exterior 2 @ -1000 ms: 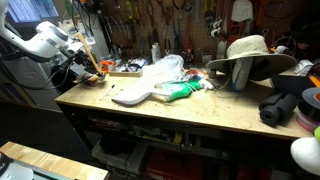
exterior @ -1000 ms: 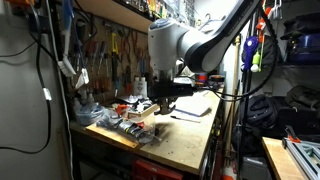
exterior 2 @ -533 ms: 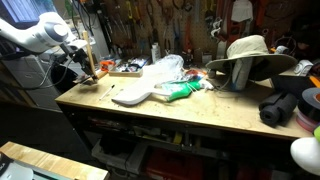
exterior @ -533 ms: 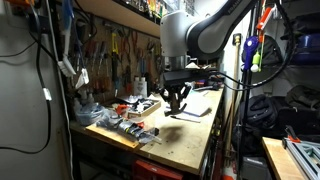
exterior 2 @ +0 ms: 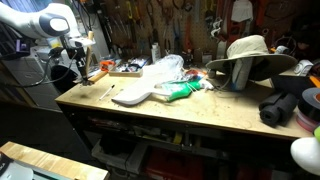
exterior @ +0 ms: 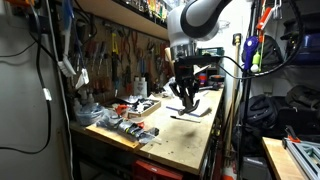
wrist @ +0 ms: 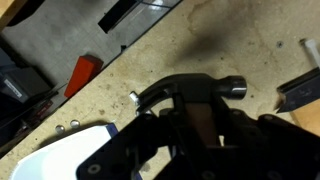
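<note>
I next lower my gripper with the hammer toward the bare bench top near the bench's end (exterior: 176, 138), below my gripper, and release the hammer's handle.
My gripper (wrist: 190, 125) is shut on a hammer. Its black head (wrist: 192, 88) with the claw sticks out past the jaws, and the brown wooden handle runs between the fingers. In both exterior views the gripper (exterior: 186, 96) (exterior 2: 77, 66) hangs from the white arm, lifted above the wooden workbench (exterior: 180, 135) near its end. The hammer is off the bench surface. The bare bench top (wrist: 200, 40) shows below it in the wrist view.
A white flat object (exterior 2: 130, 95), a green item (exterior 2: 180, 92), a plastic bag (exterior 2: 165, 68), a hat (exterior 2: 250, 52) and a rolled black foam pad (exterior 2: 285, 105) lie along the bench. A red block (wrist: 85, 72) lies near the gripper. A tool wall stands behind.
The arm has risen and swung along the bench, carrying the hammer higher above the surface; the gripper has stayed shut on it.
</note>
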Robot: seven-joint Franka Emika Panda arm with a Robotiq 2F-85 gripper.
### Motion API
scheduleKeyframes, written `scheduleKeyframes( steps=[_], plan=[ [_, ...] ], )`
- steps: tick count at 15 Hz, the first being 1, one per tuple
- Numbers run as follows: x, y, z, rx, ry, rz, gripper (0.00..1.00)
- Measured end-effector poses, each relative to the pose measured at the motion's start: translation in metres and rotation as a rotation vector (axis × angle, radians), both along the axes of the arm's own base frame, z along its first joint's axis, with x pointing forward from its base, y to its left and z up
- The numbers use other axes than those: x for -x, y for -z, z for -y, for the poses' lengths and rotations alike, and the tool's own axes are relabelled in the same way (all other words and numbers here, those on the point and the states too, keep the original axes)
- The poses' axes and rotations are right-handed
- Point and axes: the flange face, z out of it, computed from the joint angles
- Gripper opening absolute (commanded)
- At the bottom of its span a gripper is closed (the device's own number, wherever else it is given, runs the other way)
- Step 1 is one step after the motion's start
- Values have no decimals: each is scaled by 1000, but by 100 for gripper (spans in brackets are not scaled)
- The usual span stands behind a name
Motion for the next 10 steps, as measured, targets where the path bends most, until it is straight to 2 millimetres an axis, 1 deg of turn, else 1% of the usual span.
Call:
scheduleKeyframes(
  steps=[3,5,7,10],
  plan=[
    [2,-10,25,-86,-27,-69,8],
    [1,-12,35,-137,-19,-108,8],
    [-3,-7,37,-184,0,-146,8],
    [-12,10,35,-237,29,-201,8]
  ],
)
